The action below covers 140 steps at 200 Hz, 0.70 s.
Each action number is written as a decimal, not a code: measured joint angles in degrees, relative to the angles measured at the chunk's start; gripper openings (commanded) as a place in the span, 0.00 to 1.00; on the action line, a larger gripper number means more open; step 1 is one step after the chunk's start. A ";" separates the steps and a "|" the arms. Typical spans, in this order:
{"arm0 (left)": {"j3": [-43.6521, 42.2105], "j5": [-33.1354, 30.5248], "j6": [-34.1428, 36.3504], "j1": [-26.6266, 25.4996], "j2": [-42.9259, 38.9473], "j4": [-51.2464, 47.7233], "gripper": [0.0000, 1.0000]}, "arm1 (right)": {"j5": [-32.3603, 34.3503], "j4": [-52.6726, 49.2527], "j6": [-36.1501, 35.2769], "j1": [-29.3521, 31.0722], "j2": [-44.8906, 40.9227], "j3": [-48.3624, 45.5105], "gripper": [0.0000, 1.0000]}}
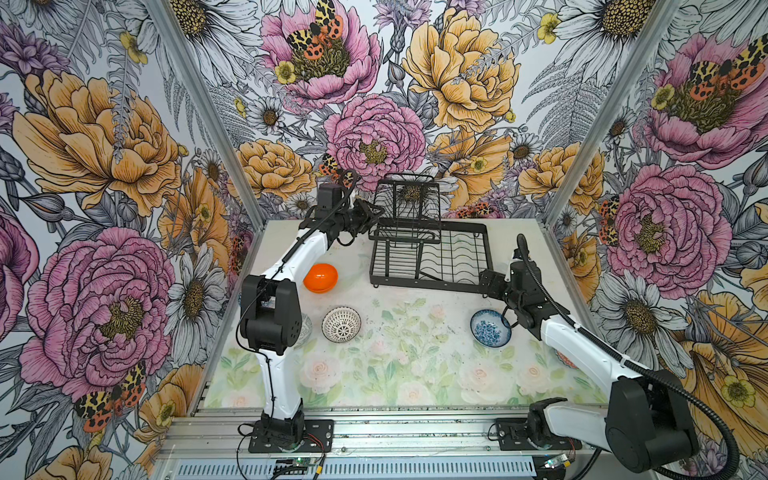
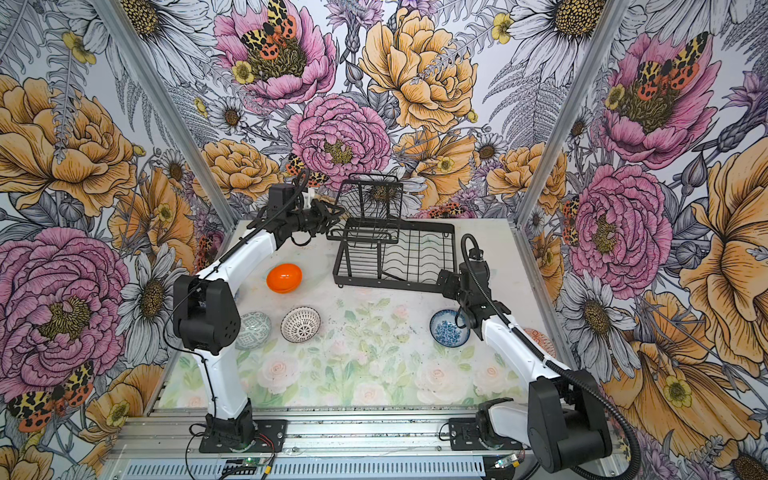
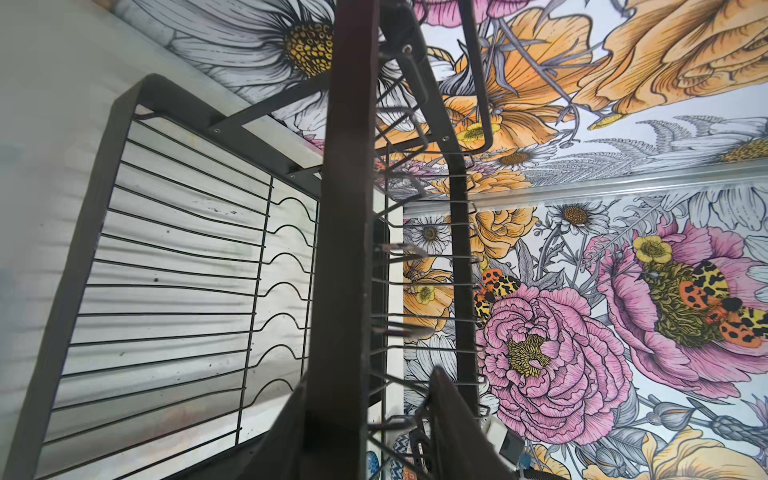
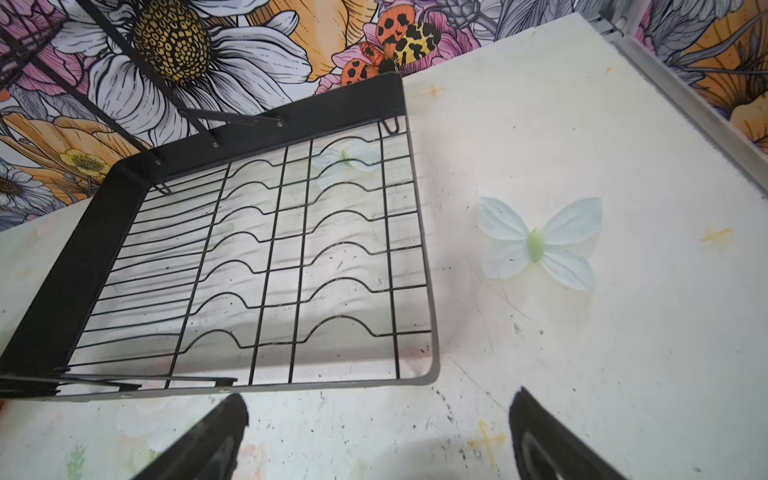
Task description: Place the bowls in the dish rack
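Note:
I will slide the rack toward the orange bowl's side with my left gripper and let go of the bar, because the tabletop beside the rack's basket end is bare and open.
The black wire dish rack (image 1: 428, 285) (image 2: 386, 286) stands at the back of the table with nothing in it. My left gripper (image 1: 368, 216) (image 2: 328, 216) (image 3: 372, 374) is shut on a black bar of its raised basket tier at the rack's left end. By the rack's front right corner, my right gripper (image 1: 488, 282) (image 4: 378, 399) is open over bare table. An orange bowl (image 1: 320, 277) stands upright left of the rack. A white lattice bowl (image 1: 341, 324), a blue floral bowl (image 1: 490, 328), a grey-green bowl (image 2: 252, 330) and a red-orange bowl (image 2: 540, 340) sit nearer the front.
The left arm's elbow (image 1: 270, 316) hides part of the grey-green bowl in the top left view. The right forearm (image 1: 582, 349) covers most of the red-orange bowl in a top view. Flowered walls with metal corner posts (image 1: 569, 137) close three sides. A metal rail (image 1: 374, 432) runs along the front.

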 measured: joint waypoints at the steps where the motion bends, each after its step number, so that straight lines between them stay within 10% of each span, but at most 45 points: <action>1: -0.09 0.04 0.02 0.11 -0.07 0.00 0.29 | 0.00 0.00 0.00 0.00 0.04 0.04 1.00; 140: -5.20 1.40 1.22 8.33 -2.80 3.21 0.32 | -0.37 0.44 2.12 0.17 5.90 3.98 0.99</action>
